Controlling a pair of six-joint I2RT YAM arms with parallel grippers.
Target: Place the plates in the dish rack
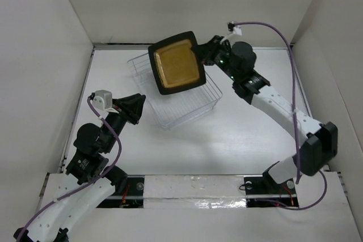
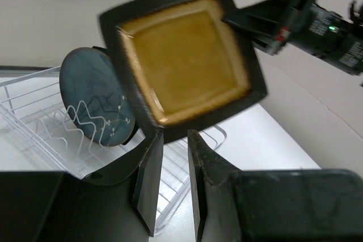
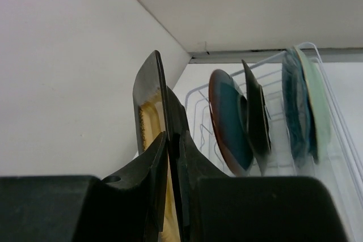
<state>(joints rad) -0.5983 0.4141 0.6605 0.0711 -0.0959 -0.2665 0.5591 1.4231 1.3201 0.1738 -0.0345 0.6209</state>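
Observation:
The rack's end slots beside the teal plate are empty. I will swing my right gripper left in the top view, turn it, lower it and release there.
My right gripper (image 1: 204, 55) is shut on the edge of the black-rimmed amber square plate (image 1: 177, 62) and holds it tilted above the far part of the clear dish rack (image 1: 190, 106). In the right wrist view the plate's rim (image 3: 156, 83) sits edge-on between my jaws (image 3: 173, 137). Upright in the rack stand a teal plate (image 3: 229, 120), a dark plate (image 3: 255, 114), a teal scalloped plate (image 3: 294, 103) and a pale green plate (image 3: 319, 106). My left gripper (image 2: 174, 134) is shut and empty, just below the amber plate (image 2: 187, 55), at the rack's left side (image 1: 138, 109).
White walls close the table in at the left, back and right. A dark teal round plate (image 2: 96, 97) stands in the rack's ribs (image 2: 34, 117). A purple cable (image 1: 283, 32) arcs over the right arm. The rack's near half (image 1: 181, 111) holds no plates.

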